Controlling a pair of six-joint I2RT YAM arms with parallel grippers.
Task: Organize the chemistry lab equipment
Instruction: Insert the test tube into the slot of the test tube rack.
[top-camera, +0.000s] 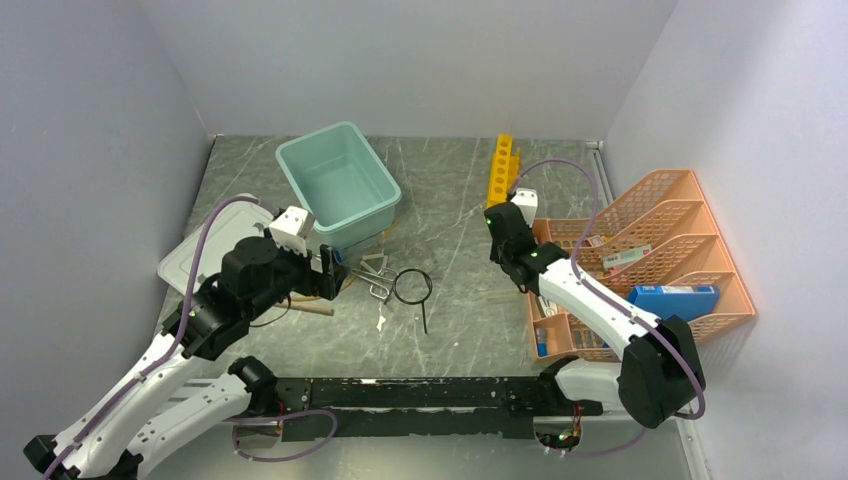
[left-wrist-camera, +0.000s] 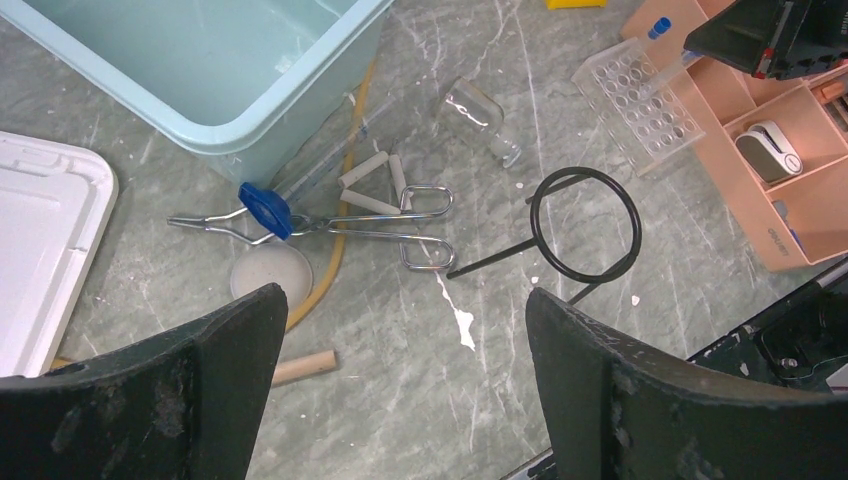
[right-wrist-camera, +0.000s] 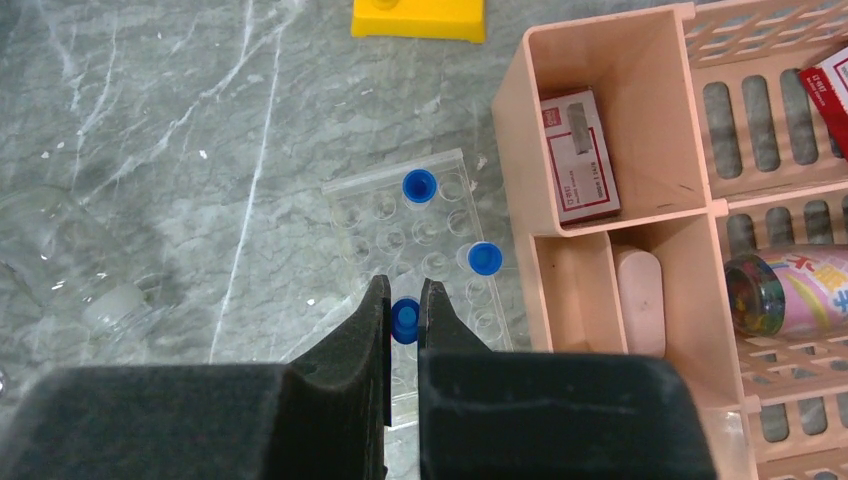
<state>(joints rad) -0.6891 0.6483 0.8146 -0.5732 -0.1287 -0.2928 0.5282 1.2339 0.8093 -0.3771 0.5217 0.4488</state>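
The tube hangs over empty holes of the clear tube rack (right-wrist-camera: 440, 215). It goes down with my right gripper into a hole below next and is released there.
My right gripper (right-wrist-camera: 405, 300) is shut on a small blue-capped clear tube (right-wrist-camera: 405, 322) over a clear tube rack (right-wrist-camera: 440, 215) that holds two more blue-capped tubes (right-wrist-camera: 419, 185). The yellow test-tube rack (top-camera: 502, 170) lies at the back. My left gripper (left-wrist-camera: 400, 310) is open and empty above bare table. Ahead of it lie the black wire ring stand (left-wrist-camera: 585, 222), a pair of silver metal tongs (left-wrist-camera: 400, 225), a clear measuring cylinder with a blue base (left-wrist-camera: 265, 210), the tan rubber hose (left-wrist-camera: 335, 250) and a wooden stick (left-wrist-camera: 305, 367).
The pale teal tub (top-camera: 338, 185) stands at the back left, its grey-white lid (top-camera: 200, 255) to its left. The orange mesh organiser (top-camera: 640, 260) with a blue box (top-camera: 672, 300) fills the right side. A small glass bottle (left-wrist-camera: 480, 115) lies by the tongs.
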